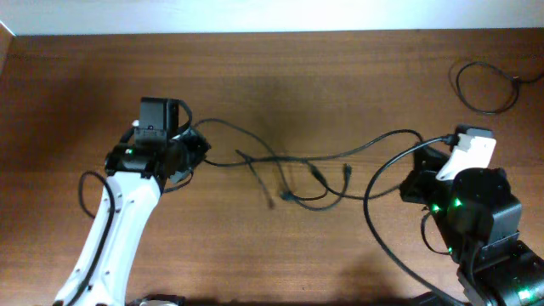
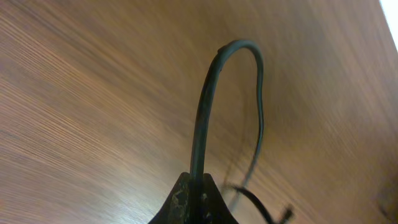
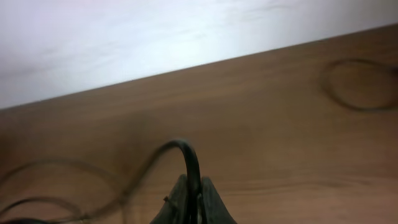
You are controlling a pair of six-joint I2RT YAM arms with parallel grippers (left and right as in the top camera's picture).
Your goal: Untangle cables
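Observation:
I will move my right gripper to the right in the overhead view and let go over the tabletop beside the coiled cable, since the coiled cable lies clear of the tangle.
Thin black cables (image 1: 293, 170) lie tangled across the middle of the wooden table, with small plugs near the centre. My left gripper (image 1: 197, 146) is shut on one cable end at the left; in the left wrist view the cable (image 2: 208, 106) arches up out of the closed jaws (image 2: 196, 186). My right gripper (image 1: 422, 170) is shut on a cable at the right; in the right wrist view the cable (image 3: 186, 155) curves out of the closed jaws (image 3: 194, 190). Both grippers hold the cords raised above the table.
A separate coiled black cable (image 1: 486, 85) lies at the far right back corner, also blurred in the right wrist view (image 3: 357, 84). Thicker arm cords loop beside each arm (image 1: 382, 229). The table's back edge meets a white wall (image 1: 255, 15).

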